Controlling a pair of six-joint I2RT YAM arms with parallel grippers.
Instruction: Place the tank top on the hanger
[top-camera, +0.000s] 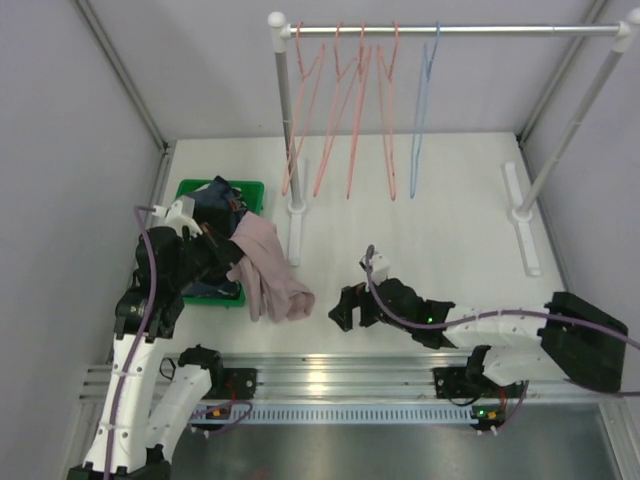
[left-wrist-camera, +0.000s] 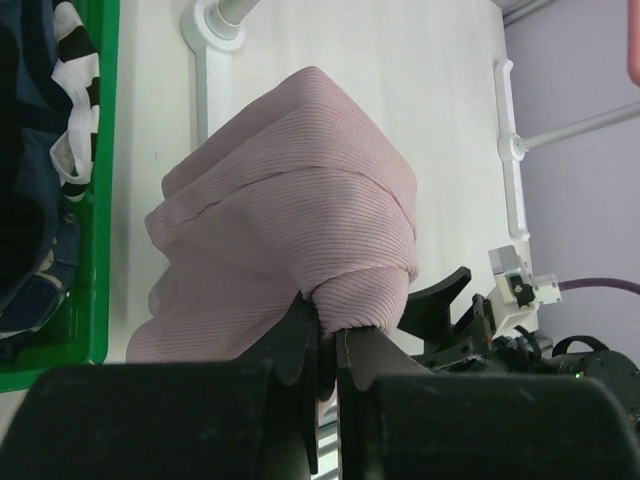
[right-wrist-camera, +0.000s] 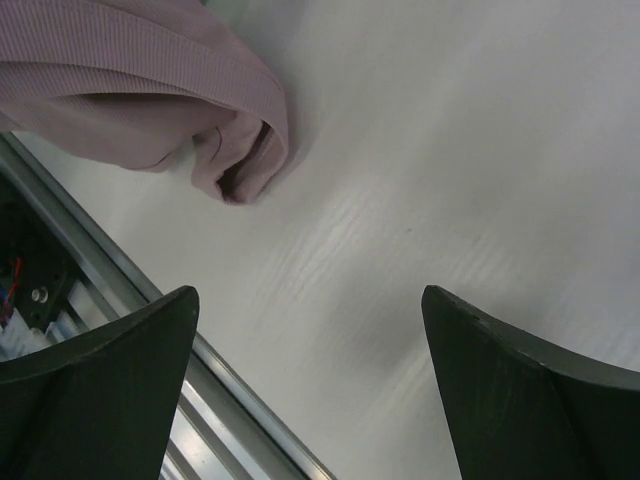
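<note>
The tank top's loose corner points toward the right gripper's open fingers, so the right gripper should slide to the left in the top view onto the tank top's ribbed edge.
The dusty pink tank top (top-camera: 270, 272) hangs bunched from my left gripper (top-camera: 233, 262), its lower end lying crumpled on the white table beside the green bin. In the left wrist view the jaws are shut on a fold of the tank top (left-wrist-camera: 290, 200), with the left gripper (left-wrist-camera: 330, 335) pinching right below the bunch. My right gripper (top-camera: 341, 308) sits low over the table just right of the cloth's lower end, open and holding nothing. In the right wrist view the right gripper (right-wrist-camera: 308, 292) frames bare table, with the tank top (right-wrist-camera: 150, 100) at upper left. The light-blue hanger (top-camera: 421, 120) hangs on the rail at the back.
A green bin (top-camera: 216, 187) of dark clothes stands at the left, also in the left wrist view as the green bin (left-wrist-camera: 100, 200). Several pink hangers (top-camera: 345, 110) hang on the rack rail (top-camera: 460, 30). The rack's white feet (top-camera: 296, 230) rest on the table. A metal rail (right-wrist-camera: 230, 390) runs along the near edge.
</note>
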